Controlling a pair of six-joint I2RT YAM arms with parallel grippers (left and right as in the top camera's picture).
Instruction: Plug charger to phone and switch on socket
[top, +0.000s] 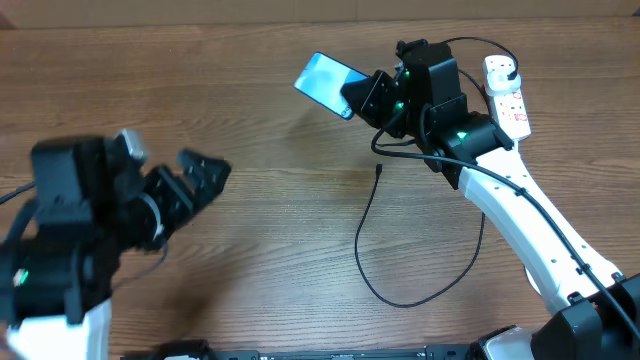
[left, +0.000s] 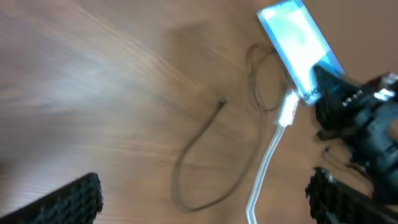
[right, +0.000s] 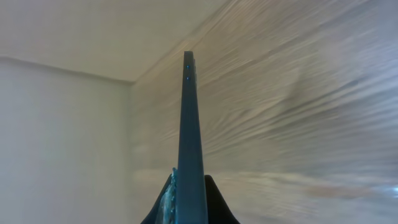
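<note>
My left gripper should next move outward and down toward the raised phone and tilt its open fingers around the phone's loose end (top: 313, 75) (left: 284, 15), because my right gripper holds the other end.
My right gripper (top: 366, 97) is shut on the phone (top: 326, 84) and holds it raised above the table, its lit blue screen facing up. In the right wrist view the phone (right: 191, 137) shows edge-on between the fingers (right: 189, 202). The charger cable (top: 372, 262) lies in a loop on the table, its connector tip (top: 379, 169) below the right gripper. It also shows in the left wrist view (left: 198, 158), with the phone (left: 300, 45) at the upper right. The white socket (top: 507, 95) lies at the far right. My left gripper (top: 200, 180) is open and empty at the left.
The thick white lead (left: 268, 158) runs across the left wrist view. The right arm (top: 520, 220) stretches from the lower right corner over the cable's right side. A pale wall (right: 62, 143) stands beyond the table's far edge.
</note>
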